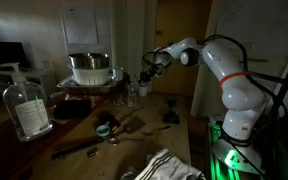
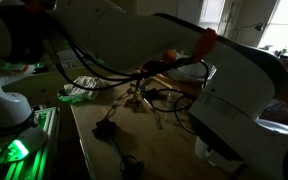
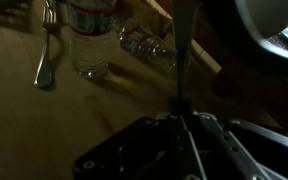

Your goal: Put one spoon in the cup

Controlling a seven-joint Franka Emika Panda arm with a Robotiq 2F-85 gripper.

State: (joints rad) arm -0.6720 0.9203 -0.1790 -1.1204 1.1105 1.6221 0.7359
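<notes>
I should next lower my gripper toward the cup and release the handle. I am still holding the thin utensil above it, and the white cup [image 1: 142, 91] stands below my gripper.
The small teal-green cup [image 1: 104, 130] stands low on the wooden table [image 1: 154, 135] near its front middle. It does not show in the wrist view. A spoon [image 1: 121, 124] lies just beside the cup. My gripper [image 1: 149, 68] hangs high over the back of the table, well away from the cup. In the wrist view its jaws [image 3: 184, 128] are closed on a thin utensil handle [image 3: 182, 55] that reaches away from them; its bowl end is out of view. Another utensil [image 3: 46, 45] lies on the table beside a small clear bottle [image 3: 92, 35].
A large clear pump bottle [image 1: 26, 105] stands at the front left. A large metal pot [image 1: 89, 68] sits on a tray at the back. The small clear bottle [image 1: 134, 92] is under my gripper. A striped cloth [image 1: 169, 165] lies at the front edge, and a dark long utensil [image 1: 79, 148] lies near the cup.
</notes>
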